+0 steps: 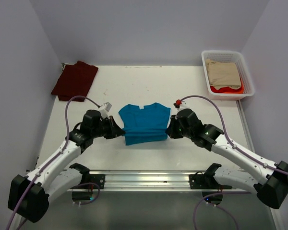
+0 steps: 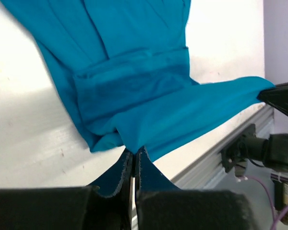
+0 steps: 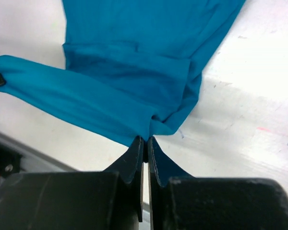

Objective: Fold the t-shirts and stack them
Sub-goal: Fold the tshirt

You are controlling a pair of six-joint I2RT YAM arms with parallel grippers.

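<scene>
The right gripper carries the t-shirt's hem corner outward over the t-shirt next and releases it by the t-shirt's far shoulder [image 1: 160, 107], since that lies outward of the gripper's fingers.
The teal-blue t-shirt [image 1: 145, 123] lies in the middle of the table, sleeves folded in, collar at the far side. My left gripper [image 1: 119, 132] is shut on its near left corner; the wrist view shows the jaws [image 2: 134, 152] pinching the teal cloth [image 2: 134, 72]. My right gripper [image 1: 169, 132] is shut on the near right corner, jaws [image 3: 145, 141] pinching the cloth [image 3: 134, 72]. The near hem is stretched between both grippers, lifted a little off the table. The dark maroon t-shirt [image 1: 75, 79] lies folded at the far left corner.
A white basket [image 1: 227, 73] at the far right holds tan and orange-red cloth. Grey walls enclose the table [image 1: 149, 86] on three sides. A metal rail [image 1: 144, 179] runs along the near edge between the arm bases.
</scene>
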